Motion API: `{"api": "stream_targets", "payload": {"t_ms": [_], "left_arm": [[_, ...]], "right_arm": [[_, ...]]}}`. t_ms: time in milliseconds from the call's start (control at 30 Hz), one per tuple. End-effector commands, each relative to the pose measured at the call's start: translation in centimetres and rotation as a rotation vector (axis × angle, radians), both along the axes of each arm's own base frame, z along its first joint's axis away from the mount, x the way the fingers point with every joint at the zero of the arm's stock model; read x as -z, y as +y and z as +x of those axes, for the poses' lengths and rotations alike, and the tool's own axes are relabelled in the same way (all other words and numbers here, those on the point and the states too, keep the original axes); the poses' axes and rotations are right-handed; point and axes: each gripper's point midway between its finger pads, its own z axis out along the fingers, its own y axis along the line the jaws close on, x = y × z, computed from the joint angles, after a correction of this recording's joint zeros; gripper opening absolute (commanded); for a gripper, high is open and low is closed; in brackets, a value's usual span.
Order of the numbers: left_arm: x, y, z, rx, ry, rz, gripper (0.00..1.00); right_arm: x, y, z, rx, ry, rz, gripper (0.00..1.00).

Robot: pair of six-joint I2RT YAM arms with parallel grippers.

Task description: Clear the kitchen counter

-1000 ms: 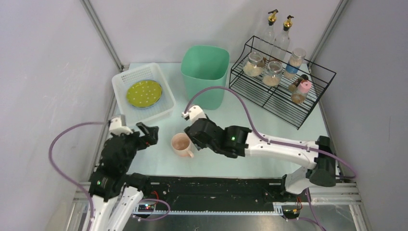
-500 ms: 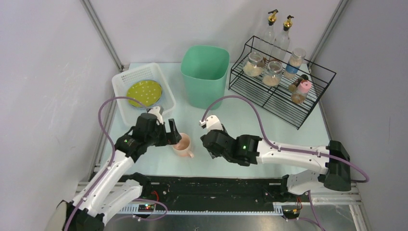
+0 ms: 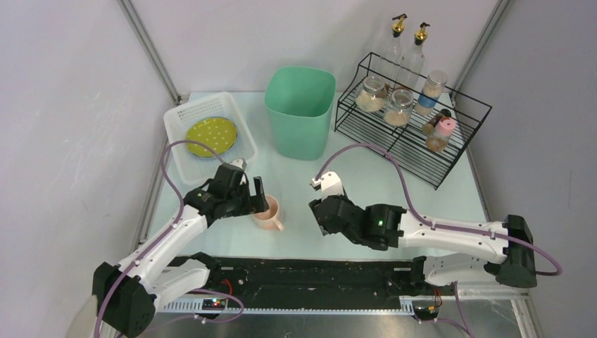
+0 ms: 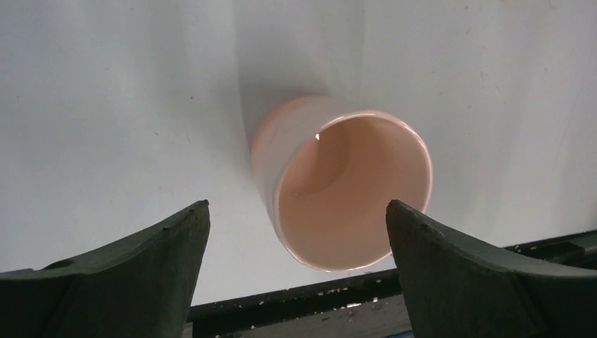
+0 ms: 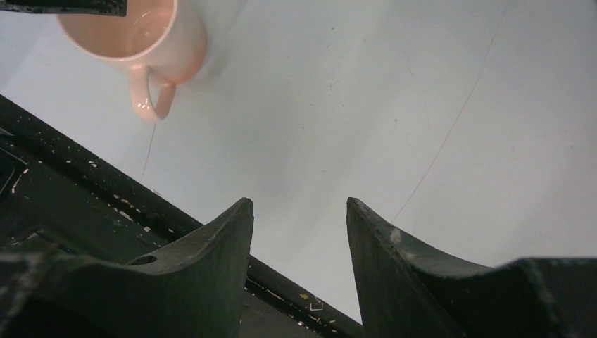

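Note:
I need to lower my left gripper onto the pink mug's rim opposite the handle next, with one finger inside and one outside, and close it, because the opening of the mug is clear and the mug is empty.
A pink mug [image 3: 267, 213] stands upright on the pale mint-white kitchen counter [image 3: 394, 176] near its front edge, handle toward the black rail. My left gripper [image 3: 256, 200] is open just left of and above the mug. In the left wrist view the mug [image 4: 345, 193] sits just beyond my left gripper [image 4: 297, 204], with both fingers apart from it. My right gripper [image 3: 320, 220] is open and empty to the right of the mug. In the right wrist view, the mug [image 5: 141, 35] is at the top left, well away from my right gripper [image 5: 298, 202].
A white perforated basket [image 3: 176, 116] holding a yellow-green plate [image 3: 211, 134] stands at the back left. A green bin [image 3: 299, 109] is at the back middle. A black wire rack [image 3: 450, 165] with jars and bottles is at the back right. The black rail [image 3: 317, 271] runs along the front.
My left arm has swung from its folded place at the left over to the mug, jaws open. My right gripper has drawn back to the right, away from the mug. The mug has stayed put.

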Motion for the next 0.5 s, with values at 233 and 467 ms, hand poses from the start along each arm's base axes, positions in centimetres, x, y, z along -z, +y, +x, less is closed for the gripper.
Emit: {"api": "stream_targets", "payload": {"t_ms": [233,467], "left_arm": [[2.2,1.1,0.8,-0.152,0.017,0.036,0.87],[2.9,0.6,1.3,-0.154,0.03,0.029,0.55]], "right_arm": [[-1.1,-1.5,-0.7,0.027,-0.009,0.126,0.56],[-1.3,-2.8,-1.1,0.031,-0.007,0.149,0.56]]}}
